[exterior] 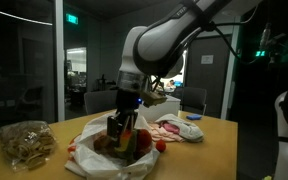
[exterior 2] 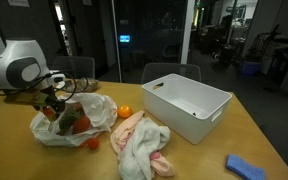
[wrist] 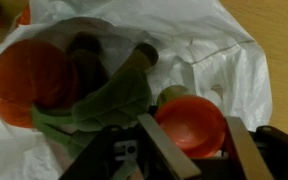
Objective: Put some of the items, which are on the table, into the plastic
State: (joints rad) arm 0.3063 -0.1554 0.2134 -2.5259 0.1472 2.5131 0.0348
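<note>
The bare white plastic beside the green leafy item is open, so my gripper will move down toward it and release the round orange-red item there.
The wrist view shows my gripper (wrist: 191, 138) shut on a round orange-red item (wrist: 192, 112), one finger on each side of it. It hangs low over the open white plastic (wrist: 224, 50). Inside the plastic lie a bigger orange-red item (wrist: 29, 75), a green leafy one (wrist: 109, 100) and a dark brown one (wrist: 84, 55). In both exterior views the gripper (exterior: 124, 125) (exterior 2: 56, 105) reaches down into the crumpled plastic (exterior: 89, 155) (exterior 2: 96, 108). On the table (exterior 2: 214, 150) outside it, an orange item (exterior 2: 124, 111) and a small red one (exterior 2: 92, 143) remain.
A clear bag of tan pieces (exterior: 26, 140) lies beside the plastic. A pink and white cloth (exterior 2: 144, 145) is bunched near it. A white rectangular box (exterior 2: 189, 100) stands further along, and a blue flat thing (exterior 2: 246, 168) lies by the table's edge. Chairs stand behind the table.
</note>
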